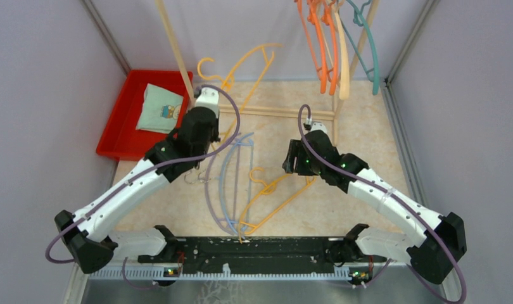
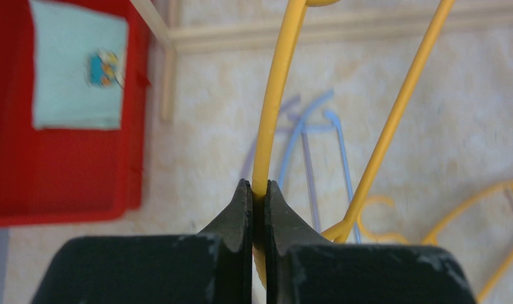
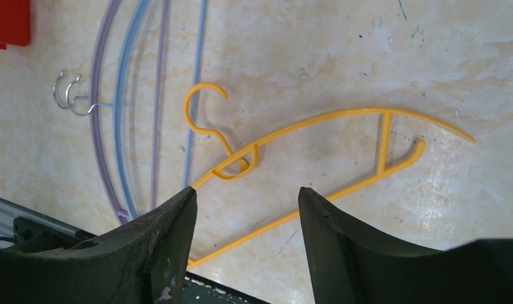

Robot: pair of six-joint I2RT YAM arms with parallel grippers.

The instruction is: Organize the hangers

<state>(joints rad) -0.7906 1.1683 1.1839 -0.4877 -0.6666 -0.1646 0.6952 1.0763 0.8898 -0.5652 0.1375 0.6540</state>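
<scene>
The yellow hanger should go up and outward in my left gripper, toward the hanging orange hangers, and my left gripper should release it there, because the other hangers hang there.
My left gripper [image 1: 202, 101] is shut on a yellow hanger [image 1: 249, 62] and holds it up in the air near the rack's left post; the left wrist view shows the fingers clamped on its yellow arm [image 2: 274, 95]. My right gripper [image 3: 246, 193] is open and empty, above a second yellow hanger [image 3: 317, 123] lying flat on the table [image 1: 273, 193]. A light blue hanger [image 1: 227, 183] and a lavender hanger [image 1: 208, 183] lie side by side on the table. Orange [image 1: 320, 50], peach [image 1: 342, 57] and teal [image 1: 368, 44] hangers hang on the rack at the back right.
A pale wooden rack frame [image 1: 178, 50] stands at the back, with a base rail [image 1: 279, 114] across the table. A red tray [image 1: 118, 130] holding a folded mint cloth [image 1: 159, 109] sits at the back left. Grey walls close in both sides.
</scene>
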